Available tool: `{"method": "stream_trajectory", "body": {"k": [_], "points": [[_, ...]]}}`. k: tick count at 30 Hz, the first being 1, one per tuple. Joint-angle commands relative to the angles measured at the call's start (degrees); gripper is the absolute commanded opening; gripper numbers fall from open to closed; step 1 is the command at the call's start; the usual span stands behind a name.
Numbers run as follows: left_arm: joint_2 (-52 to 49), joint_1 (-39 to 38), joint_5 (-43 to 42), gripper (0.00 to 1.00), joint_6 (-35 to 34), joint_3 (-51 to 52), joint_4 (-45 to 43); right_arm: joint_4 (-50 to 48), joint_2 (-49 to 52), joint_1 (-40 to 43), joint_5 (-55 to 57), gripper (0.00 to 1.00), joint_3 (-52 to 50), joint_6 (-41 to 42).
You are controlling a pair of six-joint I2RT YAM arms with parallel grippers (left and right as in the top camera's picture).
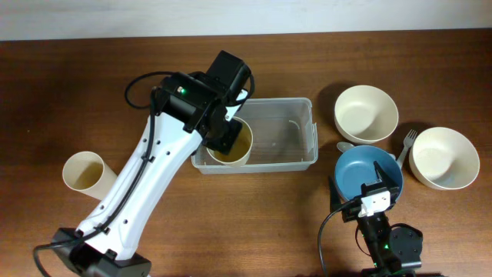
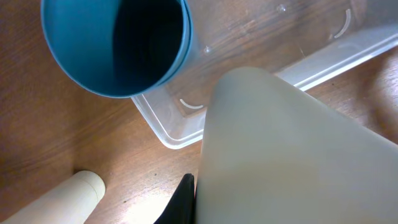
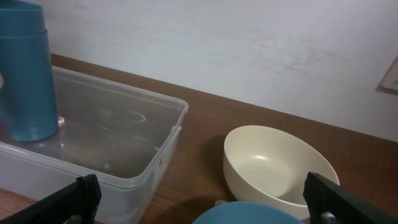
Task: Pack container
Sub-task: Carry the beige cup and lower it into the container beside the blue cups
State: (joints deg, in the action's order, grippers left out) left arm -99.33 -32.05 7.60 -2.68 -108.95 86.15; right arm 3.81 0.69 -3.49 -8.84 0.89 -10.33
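The container's empty near corner (image 2: pixel 181 114) is below my left gripper. My left gripper will turn, lower the cream cup in there next to the blue cup (image 2: pixel 118 43) and let go.
The clear container (image 1: pixel 288 131) lies at the table's middle. My left gripper (image 1: pixel 221 129) hangs over its left end, shut on the wall of a cream cup (image 1: pixel 233 146) whose mouth faces up. In the left wrist view that cup (image 2: pixel 292 149) fills the foreground against one black finger (image 2: pixel 185 199). A blue cup (image 2: pixel 118 43) stands upright in the container's corner (image 2: pixel 168 134); the arm hides it from overhead. The right wrist view shows the blue cup (image 3: pixel 25 68) inside the container (image 3: pixel 168 134). My right gripper (image 1: pixel 374 201) is open, empty, just near of a blue bowl (image 1: pixel 367 169).
Another cream cup (image 1: pixel 84 173) stands upright at the left. Two cream bowls (image 1: pixel 366 113) (image 1: pixel 443 157) stand at the right, with a fork (image 1: pixel 405 146) between them and a grey spoon (image 1: pixel 346 146) beside the blue bowl.
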Motion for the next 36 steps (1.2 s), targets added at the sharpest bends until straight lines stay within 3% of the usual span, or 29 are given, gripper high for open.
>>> {"method": "stream_trajectory", "body": {"k": [1,10,16,29,36], "points": [[-0.1,-1.1,0.8,0.01,-0.6,0.2,0.9,0.2,-0.5,-0.3,0.5,0.99,-0.4,0.2],[1.1,-1.2,1.2,0.02,-2.4,0.2,4.6,0.2,-0.5,-0.3,0.5,0.99,-0.4,0.2],[3.4,-1.2,7.5,0.02,-10.1,0.2,4.4,0.2,-0.5,-0.3,0.5,0.99,-0.4,0.2],[3.6,-1.2,14.8,0.02,-43.8,5.7,3.0,0.2,-0.5,-0.3,0.5,0.99,-0.4,0.2],[3.6,-1.2,14.6,0.02,-68.8,11.4,3.5,0.2,-0.5,-0.3,0.5,0.99,-0.4,0.2]]}}
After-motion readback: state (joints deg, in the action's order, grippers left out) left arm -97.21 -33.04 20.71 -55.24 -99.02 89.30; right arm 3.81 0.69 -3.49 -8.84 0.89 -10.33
